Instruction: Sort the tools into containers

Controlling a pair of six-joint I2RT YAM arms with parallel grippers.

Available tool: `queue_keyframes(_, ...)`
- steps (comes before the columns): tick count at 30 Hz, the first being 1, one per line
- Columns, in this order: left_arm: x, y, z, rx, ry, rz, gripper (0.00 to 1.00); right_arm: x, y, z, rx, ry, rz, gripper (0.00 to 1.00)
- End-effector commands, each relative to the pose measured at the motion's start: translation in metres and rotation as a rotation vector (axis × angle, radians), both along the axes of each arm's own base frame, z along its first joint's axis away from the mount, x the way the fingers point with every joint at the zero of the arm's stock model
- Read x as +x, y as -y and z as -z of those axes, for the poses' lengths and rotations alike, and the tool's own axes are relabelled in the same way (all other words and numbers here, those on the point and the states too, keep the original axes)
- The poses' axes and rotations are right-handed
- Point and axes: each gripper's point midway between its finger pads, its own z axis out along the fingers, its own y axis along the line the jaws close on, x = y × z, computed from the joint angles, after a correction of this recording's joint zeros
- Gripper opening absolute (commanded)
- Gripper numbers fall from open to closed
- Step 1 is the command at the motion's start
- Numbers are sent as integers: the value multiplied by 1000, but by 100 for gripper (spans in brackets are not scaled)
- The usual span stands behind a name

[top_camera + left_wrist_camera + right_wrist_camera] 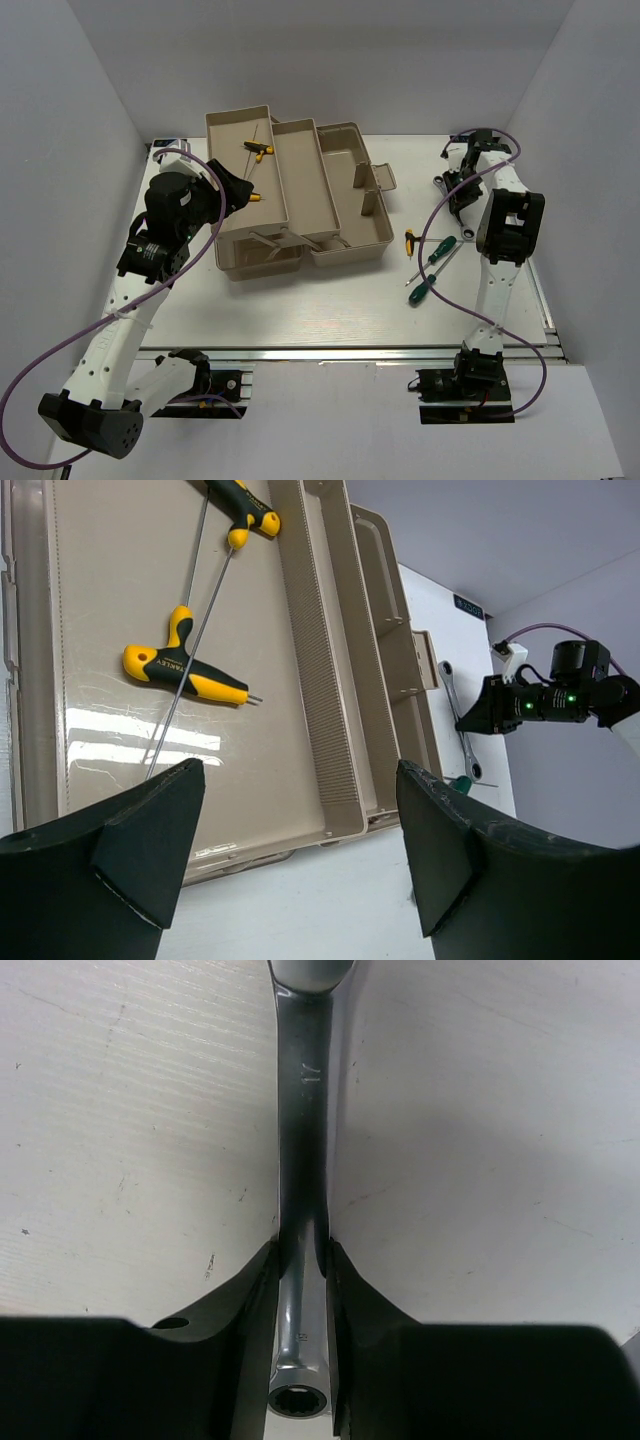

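My right gripper will next lift the wrench (300,1160) over to the toolbox's empty deeper bottom, left in the top view, then lower and release it.
The silver double box-end wrench (300,1160) is at the table's far right, and its ends show in the top view (441,181). My right gripper (302,1260) is shut on its shank, one finger on each side, low over the table (458,207). Two green-handled screwdrivers (438,250) (420,290) and one yellow-and-black hex key (409,241) lie on the table right of the toolbox. Two more hex keys (185,670) (245,510) lie in the left beige tray (110,740). My left gripper (300,780) hangs open and empty over that tray's near end (243,192).
The open toolbox has a second narrow tray (300,180) in the middle and its deeper base (352,205) with the handle (385,178) on the right. Purple cables loop along both arms. White walls close in the table on the left, right and back.
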Motion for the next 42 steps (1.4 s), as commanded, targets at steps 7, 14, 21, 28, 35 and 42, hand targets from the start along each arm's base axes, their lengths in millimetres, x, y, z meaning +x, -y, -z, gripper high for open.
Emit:
queue_keyframes(7, -6, 1, -11, -11, 40, 10, 87, -8, -30, -7, 175, 63, 3, 0)
queue_keyframes(14, -8, 1, -12, -20, 43, 14, 87, 16, -35, -56, 226, 226, 28, 0)
queue_keyframes(21, -11, 0, -12, -22, 44, 9, 87, 24, -42, -80, 270, 289, 31, 0)
queue_keyframes(28, -10, 1, -12, -25, 46, 12, 87, 25, -48, -101, 308, 327, 29, 0)
queue_keyframes(35, -9, 1, -13, -24, 49, 16, 87, 26, -60, -139, 383, 374, 32, 0)
queue_keyframes(42, -7, 11, -20, -35, 83, 69, 87, 8, -130, -206, 578, 389, -88, 0)
